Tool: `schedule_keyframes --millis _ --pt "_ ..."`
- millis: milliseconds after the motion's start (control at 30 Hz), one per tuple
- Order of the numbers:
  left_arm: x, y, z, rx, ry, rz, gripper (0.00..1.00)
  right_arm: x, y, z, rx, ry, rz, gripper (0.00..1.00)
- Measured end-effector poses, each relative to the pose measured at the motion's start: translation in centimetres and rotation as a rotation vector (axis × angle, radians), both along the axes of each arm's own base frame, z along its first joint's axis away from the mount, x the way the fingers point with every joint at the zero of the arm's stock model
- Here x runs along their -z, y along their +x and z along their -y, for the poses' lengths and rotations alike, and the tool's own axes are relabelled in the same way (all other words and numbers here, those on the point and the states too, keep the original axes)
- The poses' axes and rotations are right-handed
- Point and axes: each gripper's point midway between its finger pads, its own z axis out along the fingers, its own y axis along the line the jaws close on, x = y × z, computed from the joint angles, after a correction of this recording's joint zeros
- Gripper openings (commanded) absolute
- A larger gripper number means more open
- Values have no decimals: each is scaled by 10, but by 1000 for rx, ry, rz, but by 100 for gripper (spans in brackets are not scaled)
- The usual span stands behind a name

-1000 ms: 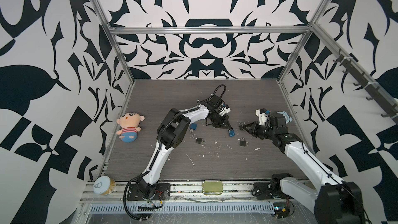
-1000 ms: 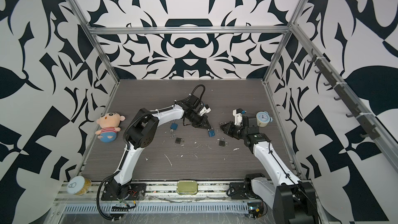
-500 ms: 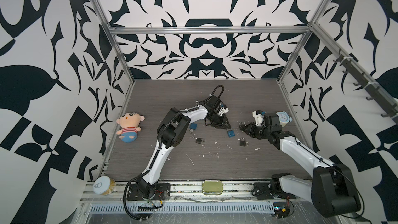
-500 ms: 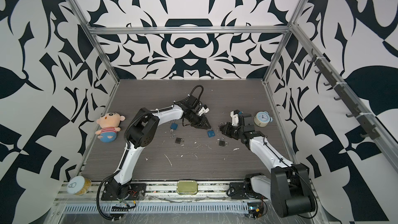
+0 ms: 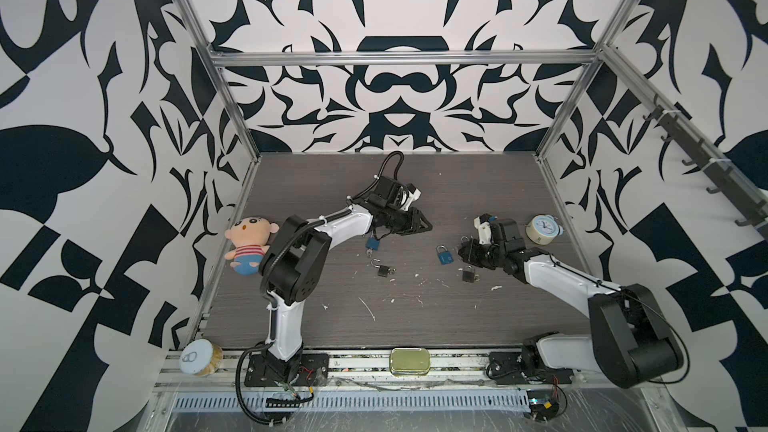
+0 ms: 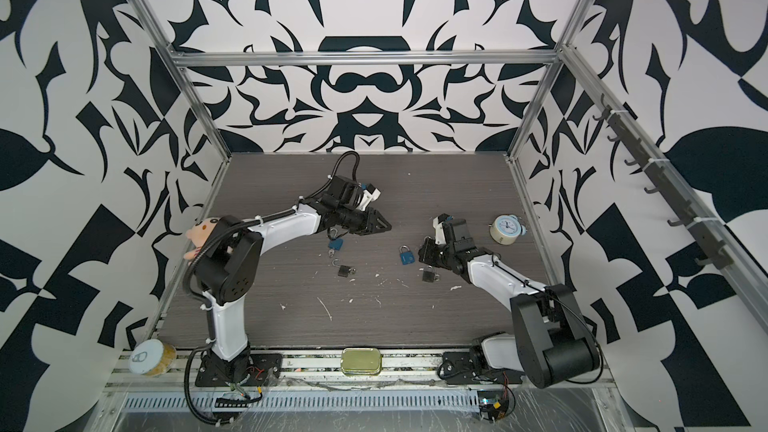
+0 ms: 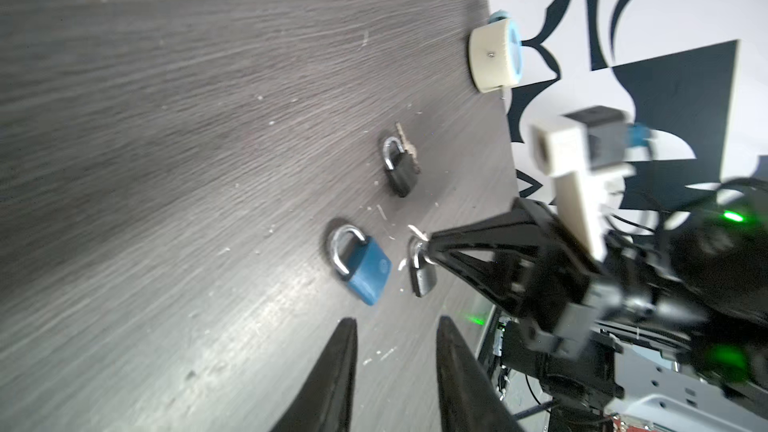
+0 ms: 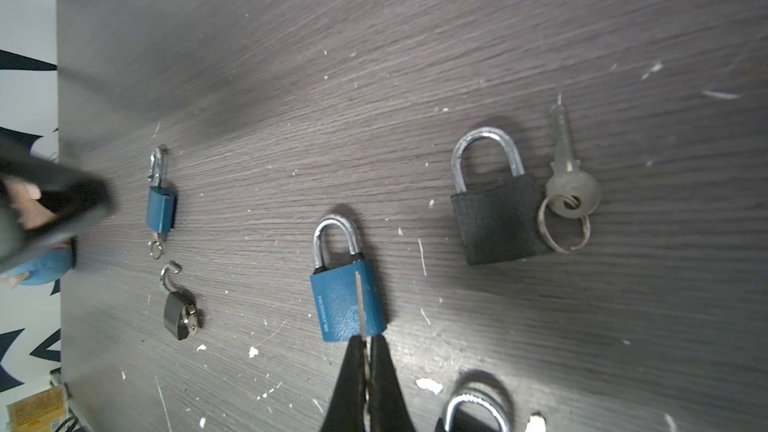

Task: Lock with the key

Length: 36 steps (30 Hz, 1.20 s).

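The right gripper moves down to the bare tabletop [image 5: 454,253] [image 8: 394,262] beside the lock and releases the thin silver key next, since the blue padlock's shackle is already pushed in.
A blue padlock [image 5: 444,256] [image 6: 406,256] [image 8: 347,301] [image 7: 361,270] lies flat mid-table with its shackle pushed in. My right gripper [image 5: 461,252] [image 6: 422,252] [image 8: 365,340] [image 7: 430,241] sits just right of it, shut on a thin silver key [image 8: 360,305]. The key's blade crosses the lock's face in the right wrist view and is not in the keyhole. My left gripper [image 5: 428,226] [image 6: 388,226] [image 7: 397,322] hovers up and left of the lock, open and empty. A black padlock [image 5: 468,274] [image 8: 498,222] [image 7: 401,172] with its own ringed key lies nearby.
A small blue padlock [image 5: 372,243] and an open black padlock [image 5: 384,271] lie left of centre. An alarm clock [image 5: 540,230] stands at the right wall and a doll [image 5: 249,243] at the left. A tin [image 5: 409,361] and a can [image 5: 199,357] sit on the front rail.
My left gripper opened, let go of the blue padlock and drew back up and left. My right gripper moved left with the key, up to the padlock.
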Motion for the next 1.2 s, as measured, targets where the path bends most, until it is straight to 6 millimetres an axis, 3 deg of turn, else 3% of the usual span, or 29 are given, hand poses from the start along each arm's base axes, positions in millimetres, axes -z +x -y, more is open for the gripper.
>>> schedule_keyframes --millis 133,267,500,867,1200 --pt "-45 -12 -12 -23 -63 100 36 10 6 -2 2 -17 -12 0" --pt "-63 -26 -27 -50 -85 142 36 13 15 -4 4 -28 -7 0" --pt "-63 -42 -49 -102 -62 163 37 20 21 -8 1 -37 -2 2" --pt "-55 -42 -55 -127 -39 161 36 25 21 -10 -1 -46 -6 17" --pt "-56 -46 -64 -151 -32 177 36 0 18 -9 3 -66 52 20"
